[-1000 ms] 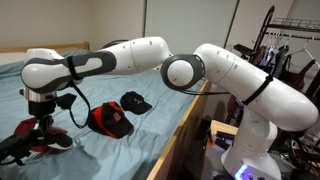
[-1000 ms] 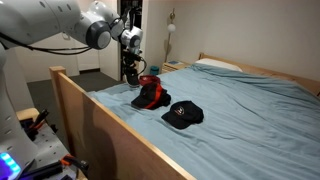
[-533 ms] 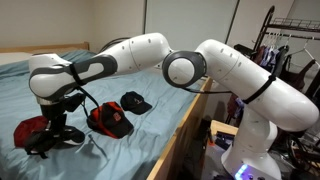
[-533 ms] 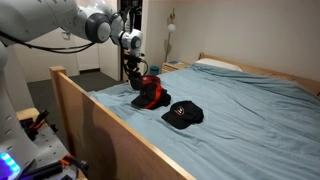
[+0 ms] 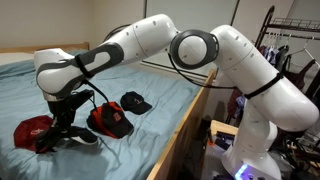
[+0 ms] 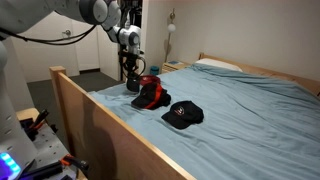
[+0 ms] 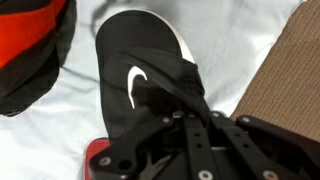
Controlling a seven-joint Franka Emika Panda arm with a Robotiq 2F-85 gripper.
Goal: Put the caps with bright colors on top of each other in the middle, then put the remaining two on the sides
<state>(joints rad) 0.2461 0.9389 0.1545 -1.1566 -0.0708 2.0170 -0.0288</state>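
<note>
The black cap still crowds the red cap, so the gripper draws back toward the wooden bar next, lowers to the bare sheet [image 5: 94, 154] and releases it.
My gripper [image 5: 62, 128] is shut on a black cap [image 5: 76, 138] with a white swoosh and holds it just above the blue bed sheet. In the wrist view the fingers [image 7: 172, 108] pinch this cap [image 7: 130, 60]. A red cap with a white logo [image 5: 32, 128] lies just left of it and shows in the wrist view [image 7: 25, 50]. A red-and-black cap [image 5: 110, 120] lies right of the gripper and also shows in an exterior view [image 6: 152, 92], where the gripper [image 6: 129, 74] is behind it. A second black cap [image 5: 135, 101] lies further right [image 6: 183, 115].
The wooden bed frame rail [image 5: 185, 118] [image 6: 110, 130] runs along the near edge of the mattress. A pillow [image 6: 215, 64] lies at the head of the bed. A clothes rack [image 5: 290, 50] stands beyond the robot base.
My gripper has moved right with the black cap, away from the red logo cap and towards the red-and-black cap. The other caps have not moved.
</note>
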